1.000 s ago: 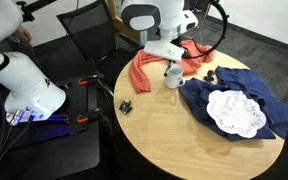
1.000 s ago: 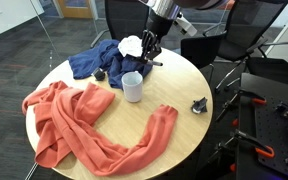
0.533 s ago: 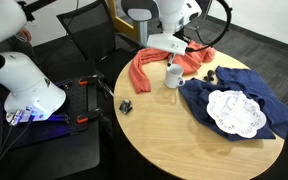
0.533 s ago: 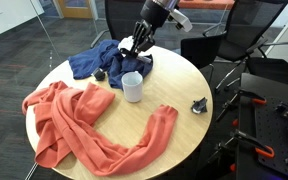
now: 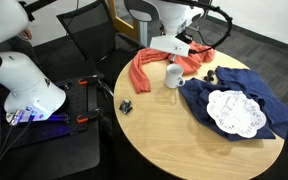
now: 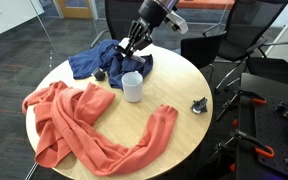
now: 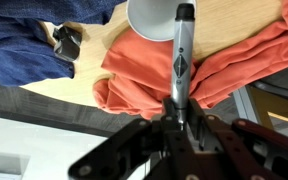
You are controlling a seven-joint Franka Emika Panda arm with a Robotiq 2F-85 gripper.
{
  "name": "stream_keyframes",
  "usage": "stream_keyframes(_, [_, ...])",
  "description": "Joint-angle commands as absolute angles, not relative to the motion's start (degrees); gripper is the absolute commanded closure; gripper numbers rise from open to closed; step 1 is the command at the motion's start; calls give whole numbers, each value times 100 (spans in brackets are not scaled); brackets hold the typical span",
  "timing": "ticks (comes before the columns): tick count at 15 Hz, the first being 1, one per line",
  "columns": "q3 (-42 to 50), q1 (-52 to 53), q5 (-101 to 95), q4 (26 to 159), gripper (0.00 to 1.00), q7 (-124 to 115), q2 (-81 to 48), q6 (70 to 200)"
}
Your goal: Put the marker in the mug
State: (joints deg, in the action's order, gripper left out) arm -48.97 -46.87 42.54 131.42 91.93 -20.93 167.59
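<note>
Next, my gripper lowers the marker [image 7: 182, 55] toward the mug's open top [image 7: 154, 10] until its end sits inside, then releases, since the marker is held well above it.
The white mug [image 5: 172, 76] stands on the round table beside the orange cloth; it also shows in an exterior view [image 6: 132, 86] and at the top of the wrist view [image 7: 156, 18]. My gripper [image 7: 176, 122] is shut on the marker [image 7: 182, 55], a thin silver-grey stick with a dark end that points toward the mug's rim. In both exterior views the gripper [image 5: 176, 47] [image 6: 133, 46] hangs well above the mug and slightly behind it. The marker shows in the exterior views as a silver-grey stick held in the gripper.
An orange cloth [image 6: 74, 118] lies across the wooden table [image 5: 174, 135]. A blue cloth [image 5: 246, 92] carries a white doily [image 5: 234, 112]. A small black clip [image 5: 126, 106] lies near the table edge. Office chairs stand behind the table.
My gripper has risen with the marker in it and now hangs higher above the mug. The mug and cloths have not moved.
</note>
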Motion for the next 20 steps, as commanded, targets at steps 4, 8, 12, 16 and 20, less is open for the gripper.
stream_keyframes(4, [-5596,-5412,4824,12913,95,10121,-2631,16707])
stream_keyframes(8, [-5845,-5697,4882,12854,95,10476,-2992,16693])
stream_keyframes(12, [-5953,-5863,4827,12821,95,10697,-3370,16714])
stream_keyframes(16, [-5941,-5895,4831,12732,95,10871,-3673,16705])
stream_keyframes(20, [-5927,-5902,4771,12635,95,10941,-3985,16720])
